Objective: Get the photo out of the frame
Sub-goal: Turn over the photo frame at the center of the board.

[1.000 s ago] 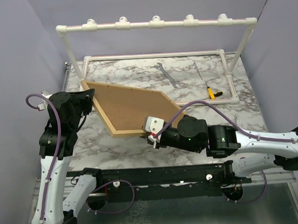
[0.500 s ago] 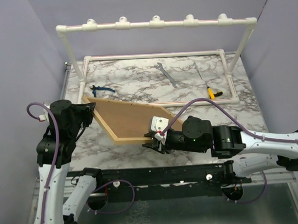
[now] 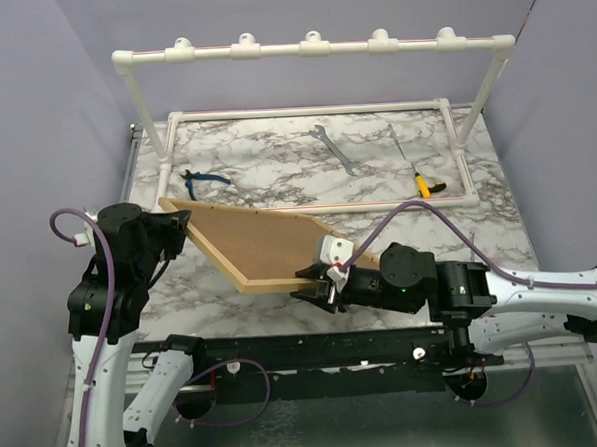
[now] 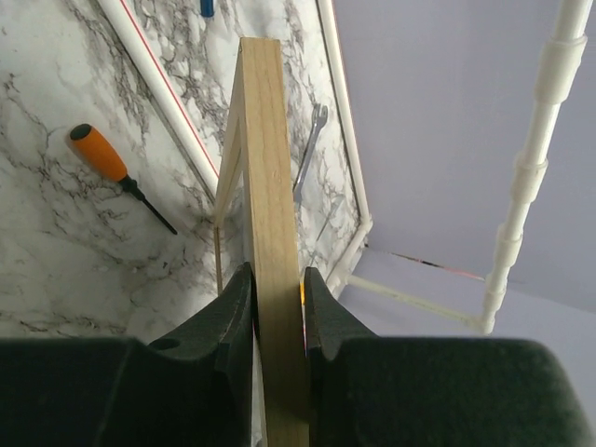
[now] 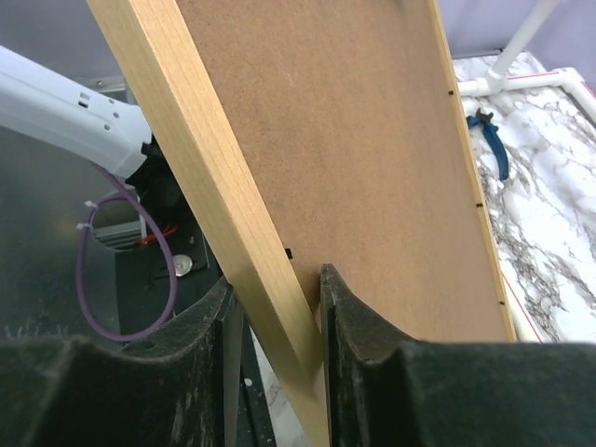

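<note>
Next, the left gripper eases the light-wood edging between its fingers outward and releases it, as the right gripper straddles the near edging.
The frame (image 3: 264, 240) is held off the table, tilted, with its brown fibreboard back facing up. My left gripper (image 3: 178, 222) is shut on its far-left edge; in the left wrist view the light-wood edging (image 4: 265, 168) runs straight out between the two fingers of that gripper (image 4: 277, 298). My right gripper (image 3: 321, 274) is at the near right corner. In the right wrist view the wood edging (image 5: 214, 186) crosses slantwise between the jaws of that gripper (image 5: 277, 289), with one finger (image 5: 349, 317) pressed against the back board. The photo is hidden.
A white PVC pipe rack (image 3: 309, 48) stands across the back, its base rails on the marble table (image 3: 274, 145). Blue-handled pliers (image 3: 201, 179), a wrench (image 3: 335, 149) and a yellow-handled screwdriver (image 3: 422, 182) lie inside it.
The frame has come lower and nearer, tipping flatter, and has uncovered the blue pliers. Both arms moved with it, the right wrist sliding right and toward the near edge.
</note>
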